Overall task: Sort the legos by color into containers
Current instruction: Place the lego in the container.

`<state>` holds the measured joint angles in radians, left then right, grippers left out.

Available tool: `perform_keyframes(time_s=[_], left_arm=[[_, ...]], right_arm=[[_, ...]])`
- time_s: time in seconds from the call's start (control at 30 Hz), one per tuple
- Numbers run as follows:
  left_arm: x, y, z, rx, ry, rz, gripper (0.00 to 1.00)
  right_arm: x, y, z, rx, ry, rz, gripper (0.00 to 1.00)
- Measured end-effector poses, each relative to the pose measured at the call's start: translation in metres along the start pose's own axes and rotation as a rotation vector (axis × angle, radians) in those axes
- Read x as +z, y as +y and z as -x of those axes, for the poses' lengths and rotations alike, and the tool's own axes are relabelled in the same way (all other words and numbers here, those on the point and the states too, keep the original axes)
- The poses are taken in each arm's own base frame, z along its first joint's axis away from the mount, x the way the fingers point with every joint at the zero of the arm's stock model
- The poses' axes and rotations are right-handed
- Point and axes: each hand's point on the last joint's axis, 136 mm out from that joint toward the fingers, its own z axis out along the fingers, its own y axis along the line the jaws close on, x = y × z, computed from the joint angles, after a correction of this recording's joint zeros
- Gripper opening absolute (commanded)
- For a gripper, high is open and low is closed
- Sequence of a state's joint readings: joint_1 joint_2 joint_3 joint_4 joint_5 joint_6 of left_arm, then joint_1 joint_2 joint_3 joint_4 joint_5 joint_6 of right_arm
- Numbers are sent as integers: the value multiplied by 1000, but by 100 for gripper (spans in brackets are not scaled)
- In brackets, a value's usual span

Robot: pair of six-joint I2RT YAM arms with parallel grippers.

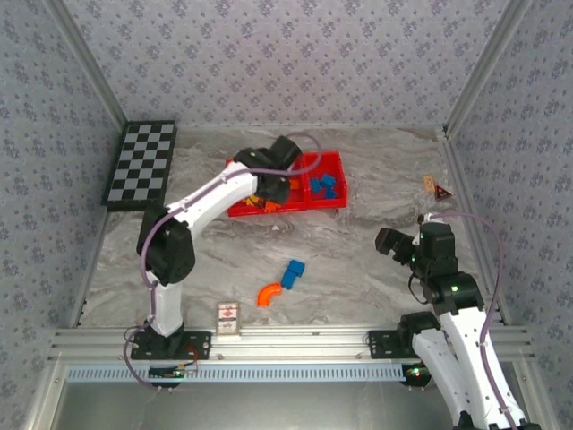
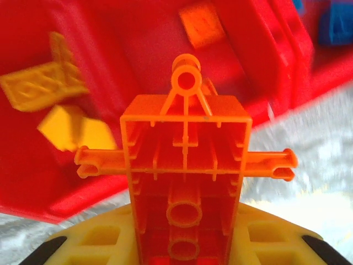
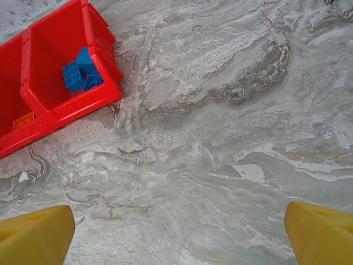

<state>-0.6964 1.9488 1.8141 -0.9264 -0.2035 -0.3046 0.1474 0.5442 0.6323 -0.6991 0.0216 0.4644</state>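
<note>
My left gripper should move outward, lower the matching lego into the tray's middle section holding a red-orange lego and release it, as that section is below and outward.
My left gripper (image 1: 274, 185) hangs over the left half of the red tray of containers (image 1: 336, 161), shut on a red-orange lego (image 2: 185, 165) whose hollow underside faces the wrist camera between the yellow fingers (image 2: 99, 243). Below it lie yellow-orange legos (image 2: 44, 85) and a red-orange lego (image 2: 201, 25) in the tray (image 2: 138, 44). Blue legos (image 1: 323, 186) (image 3: 80, 74) sit in the right compartment. A blue lego (image 1: 293, 273) and a curved red-orange lego (image 1: 267, 294) rest on the table in front. My right gripper (image 1: 398, 246) (image 3: 179, 232) stands open over bare table at the right.
A black-and-white checkerboard (image 1: 141, 164) lies at the back left. A small printed card (image 1: 229, 317) sits at the near edge. A small brown object (image 1: 436, 186) lies by the right wall. Patterned walls enclose the marbled table.
</note>
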Motion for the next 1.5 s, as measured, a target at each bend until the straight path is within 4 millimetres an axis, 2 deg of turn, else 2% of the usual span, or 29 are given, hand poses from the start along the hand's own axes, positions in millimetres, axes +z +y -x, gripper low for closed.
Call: perform_keyframes(time_s=[0.07, 0.17, 0.3, 0.4, 0.57, 0.73, 1.03, 1.27, 1.37, 1.5], left_arm=[[-6, 18, 22, -87, -48, 15, 23], [-11, 30, 51, -176, -107, 21, 23], [-3, 23, 81, -232, -152, 4, 23], [14, 15, 93, -258, -152, 0, 23], [48, 10, 87, -289, -98, 19, 23], [66, 9, 78, -308, -59, 33, 26], [70, 6, 76, -325, -49, 23, 39], [78, 6, 67, -327, -23, 30, 57], [80, 6, 63, -324, -11, 34, 62], [73, 5, 54, -299, 2, 37, 71]], right_arm=[[0, 0, 0, 0, 0, 0, 100], [0, 0, 0, 0, 0, 0, 100], [0, 0, 0, 0, 0, 0, 100], [0, 0, 0, 0, 0, 0, 100], [0, 0, 0, 0, 0, 0, 100], [0, 0, 0, 0, 0, 1, 100], [0, 2, 1, 1, -3, 11, 100], [0, 3, 2, 1, -7, 15, 100], [0, 3, 2, 1, -7, 15, 100], [0, 3, 2, 1, -8, 16, 100]])
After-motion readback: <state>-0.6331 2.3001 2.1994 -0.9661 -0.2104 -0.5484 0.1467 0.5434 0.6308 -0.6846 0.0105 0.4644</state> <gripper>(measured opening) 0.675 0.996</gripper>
